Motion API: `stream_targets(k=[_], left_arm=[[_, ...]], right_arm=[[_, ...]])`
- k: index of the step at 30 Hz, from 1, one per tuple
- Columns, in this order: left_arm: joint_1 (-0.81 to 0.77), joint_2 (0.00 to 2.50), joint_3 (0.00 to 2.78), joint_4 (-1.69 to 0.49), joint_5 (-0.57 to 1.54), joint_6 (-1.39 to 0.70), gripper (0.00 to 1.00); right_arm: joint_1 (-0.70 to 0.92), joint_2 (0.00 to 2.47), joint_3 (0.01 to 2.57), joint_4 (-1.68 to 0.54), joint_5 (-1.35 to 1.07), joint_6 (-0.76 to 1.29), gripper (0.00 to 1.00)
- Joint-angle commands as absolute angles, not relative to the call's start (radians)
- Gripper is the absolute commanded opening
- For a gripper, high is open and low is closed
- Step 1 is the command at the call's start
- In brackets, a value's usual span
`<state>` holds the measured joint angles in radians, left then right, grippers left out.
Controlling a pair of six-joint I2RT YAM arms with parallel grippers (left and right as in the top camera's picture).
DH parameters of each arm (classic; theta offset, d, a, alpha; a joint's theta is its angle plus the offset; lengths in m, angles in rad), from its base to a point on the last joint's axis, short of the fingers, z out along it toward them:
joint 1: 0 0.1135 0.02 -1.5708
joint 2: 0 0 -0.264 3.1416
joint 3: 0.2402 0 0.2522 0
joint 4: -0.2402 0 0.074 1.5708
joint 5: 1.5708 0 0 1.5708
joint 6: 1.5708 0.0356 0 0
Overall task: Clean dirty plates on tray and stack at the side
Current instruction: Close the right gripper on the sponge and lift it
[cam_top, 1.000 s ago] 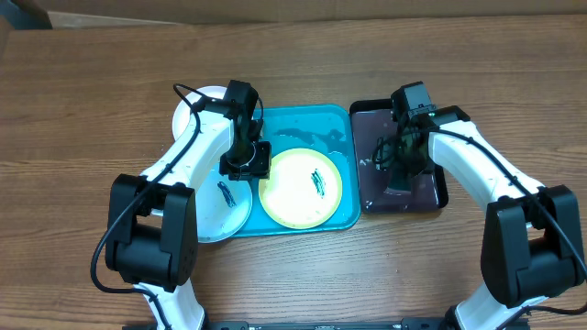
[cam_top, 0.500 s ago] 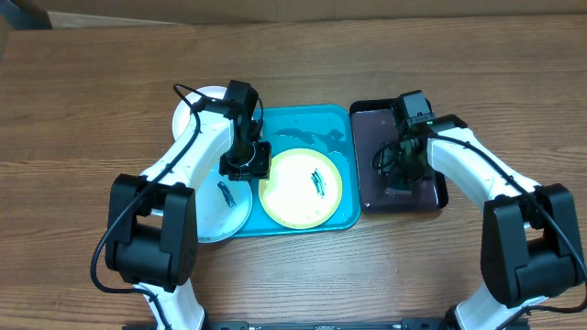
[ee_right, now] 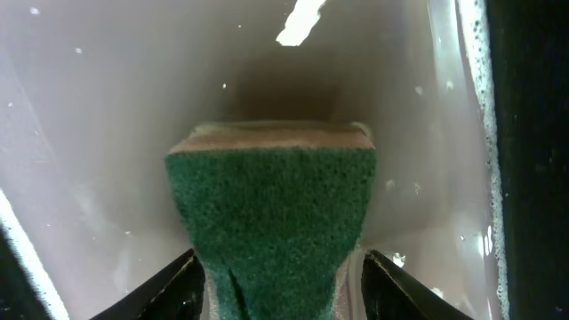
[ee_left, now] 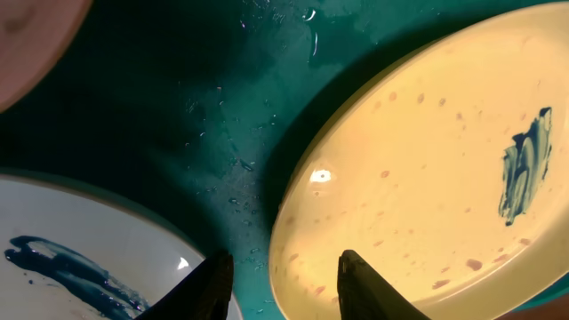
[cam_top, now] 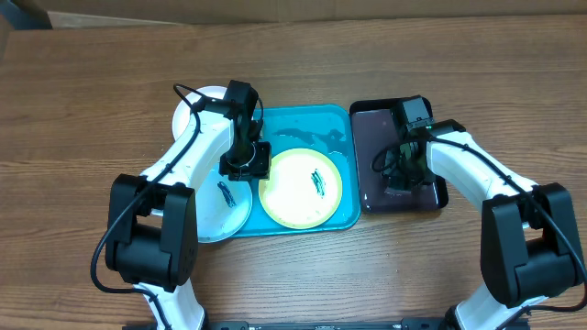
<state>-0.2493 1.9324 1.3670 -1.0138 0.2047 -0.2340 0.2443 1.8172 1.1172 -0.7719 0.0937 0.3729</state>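
My left gripper needs to go down slightly onto the yellow-green plate's rim [cam_top: 261, 187] [ee_left: 275, 274] beside the white plate and close next, as its open fingers are already on both sides of it.
The turquoise tray [cam_top: 312, 124] holds a yellow-green rimmed plate [cam_top: 295, 191] with a dark smear. A white plate [cam_top: 220, 209], also smeared, overhangs the tray's left edge. A third pale plate [cam_top: 191, 115] lies over the turquoise tray's far left corner. My left gripper [cam_top: 246, 165] is open low over the tray [ee_left: 204, 107], and its jaws straddle the rim of the yellow-green plate [ee_left: 418, 178], with the white plate [ee_left: 89, 222] just to the left. My right gripper [cam_top: 401, 179] is open around a green sponge [ee_right: 271, 213], with small gaps at its sides.
A black tray [cam_top: 371, 128] with a wet purple inside [ee_right: 107, 133] sits right of the turquoise tray, and the sponge stands in it. Bare wooden table [cam_top: 110, 73] surrounds both trays. My two arms reach in from the near edge.
The right gripper's jaws have narrowed around the sponge and its wrist has shifted slightly toward the near side. The left arm and plates have not moved.
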Motion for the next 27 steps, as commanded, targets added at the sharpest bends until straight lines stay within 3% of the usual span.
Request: stream_targets(k=[1,6,9,10,11,27], left_arm=[[-0.256,1.942,1.361,-1.016,0.202,-0.244,0.41],[-0.256,1.942,1.361,-1.017,0.202,-0.244,0.41],[-0.256,1.942,1.361,-1.016,0.202,-0.244,0.41],[-0.256,1.942,1.361,-1.016,0.202,-0.244,0.42],[-0.256,1.942,1.361,-1.015,0.202,-0.244,0.42],[-0.257,1.942,1.361,-1.006,0.202,-0.244,0.43]], right_arm=[[0.246,1.824,1.112,-0.763,0.115,0.394,0.57],[0.246,1.824,1.112,-0.764,0.112,0.394,0.44],[0.246,1.824,1.112,-0.765,0.111,0.394,0.3],[0.246,1.824,1.112,-0.767,0.111,0.393,0.23],[0.246,1.824,1.112,-0.766,0.111,0.393,0.04],[0.244,1.81,1.423,-1.032,0.012,0.235,0.04]])
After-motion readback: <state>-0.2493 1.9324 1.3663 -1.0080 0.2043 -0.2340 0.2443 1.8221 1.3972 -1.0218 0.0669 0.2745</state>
